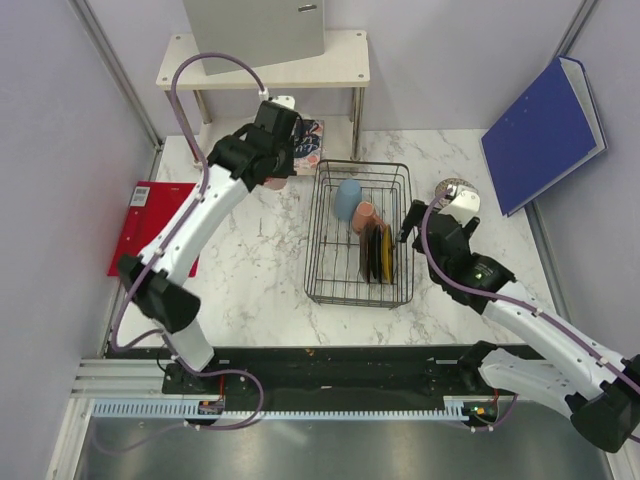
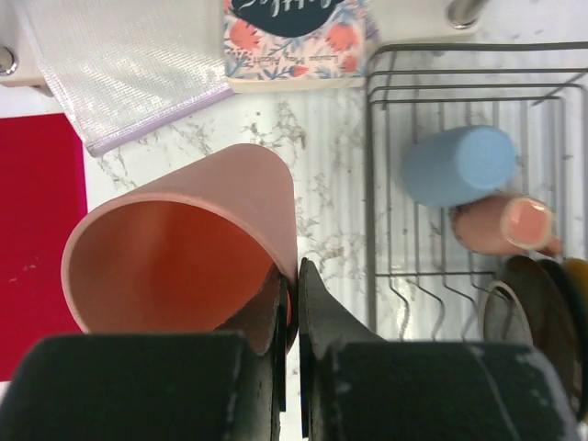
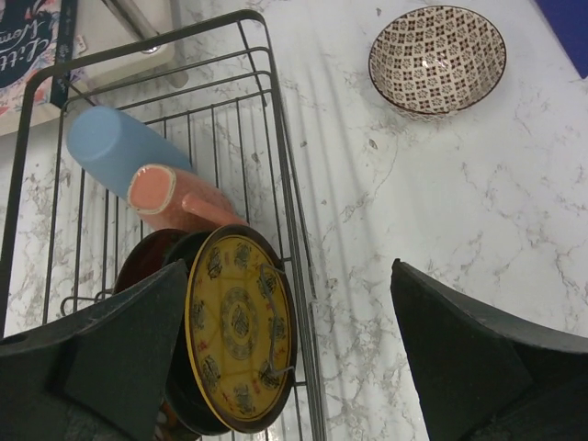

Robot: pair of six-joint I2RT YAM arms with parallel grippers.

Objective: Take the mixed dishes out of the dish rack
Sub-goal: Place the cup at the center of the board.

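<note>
My left gripper is above clear tabletop (image 1: 271,213) between the red folder and the rack. It should next lower the tall pink cup there and let go of the cup's rim.
The dish rack (image 1: 322,240) is a dark wire basket at mid-table. In it lie a blue cup (image 1: 348,198), a small pink mug (image 1: 365,216) and dark plates (image 1: 378,252) standing on edge. My left gripper (image 1: 276,168) is shut on the rim of a tall pink cup (image 2: 184,248), held above the table left of the rack (image 2: 369,184); one finger (image 2: 331,312) is outside the wall and the other inside. My right gripper (image 3: 288,266) is open over the rack's right edge (image 3: 287,184), beside the black-yellow plate (image 3: 239,331). The patterned bowl (image 3: 437,57) sits on the table right of the rack.
A white two-tier shelf (image 1: 340,62) stands at the back with a grey box (image 1: 255,30) on it. A patterned book (image 2: 294,37) and a clear mesh pouch (image 2: 119,73) lie by its legs. A red folder (image 1: 150,215) lies left; a blue binder (image 1: 545,130) leans at the right.
</note>
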